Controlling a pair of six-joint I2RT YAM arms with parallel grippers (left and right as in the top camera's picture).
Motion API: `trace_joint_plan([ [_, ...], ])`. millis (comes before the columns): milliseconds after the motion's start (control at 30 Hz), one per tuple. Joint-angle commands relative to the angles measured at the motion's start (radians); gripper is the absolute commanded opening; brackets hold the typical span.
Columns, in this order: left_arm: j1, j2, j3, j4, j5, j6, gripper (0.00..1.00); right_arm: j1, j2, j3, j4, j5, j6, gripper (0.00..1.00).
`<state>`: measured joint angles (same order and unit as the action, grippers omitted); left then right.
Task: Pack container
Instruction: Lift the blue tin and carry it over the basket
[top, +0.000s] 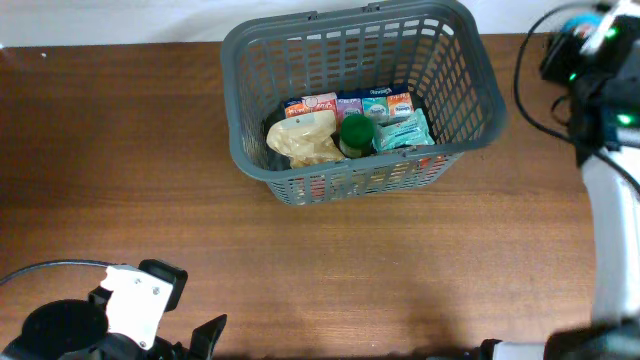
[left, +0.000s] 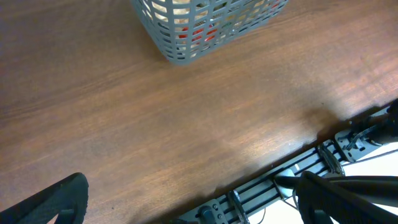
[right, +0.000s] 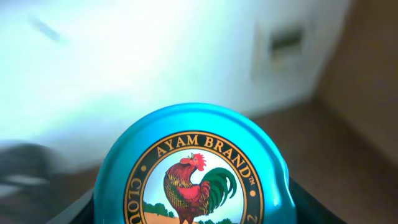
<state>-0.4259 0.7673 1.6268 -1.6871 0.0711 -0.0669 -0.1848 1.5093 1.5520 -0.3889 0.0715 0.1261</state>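
The teal can is still outside the basket (top: 470, 95), so my right gripper should next swing over the basket's rim, then down onto the cartons beside the pale yellow bag.
The dark grey lattice basket (top: 470, 95) stands at the back middle of the table. It holds a row of small cartons (top: 350, 103), a pale yellow bag (top: 303, 140), a green-capped bottle (top: 356, 131) and a teal packet (top: 405, 131). Its near corner shows in the left wrist view (left: 180, 53). My right gripper (top: 588, 30) is raised at the far right, beyond the basket, and is shut on a teal can with a rooster label (right: 193, 174). My left gripper (top: 190, 312) is open and empty at the table's front left (left: 196, 208).
The brown wooden table (top: 150, 180) runs from the basket to the front edge. A black metal rail (left: 292, 171) lines the table's front edge. The right arm's white link (top: 615, 240) stands along the right side. A pale wall (right: 155, 56) lies behind the can.
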Motion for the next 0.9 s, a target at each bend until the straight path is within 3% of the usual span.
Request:
trace_joint_plan([
  [0, -0.002, -0.002, -0.001, 0.000, -0.008, 0.019, 0.99, 0.113, -0.090, 0.062, -0.004, -0.045, -0.018, 0.54],
  [400, -0.002, -0.002, -0.001, 0.000, -0.008, 0.019, 0.99, 0.514, -0.036, 0.062, -0.028, -0.034, -0.048, 0.54],
  [867, -0.002, -0.002, -0.001, 0.000, -0.008, 0.019, 0.99, 0.598, 0.275, 0.062, -0.045, -0.098, 0.040, 0.56],
])
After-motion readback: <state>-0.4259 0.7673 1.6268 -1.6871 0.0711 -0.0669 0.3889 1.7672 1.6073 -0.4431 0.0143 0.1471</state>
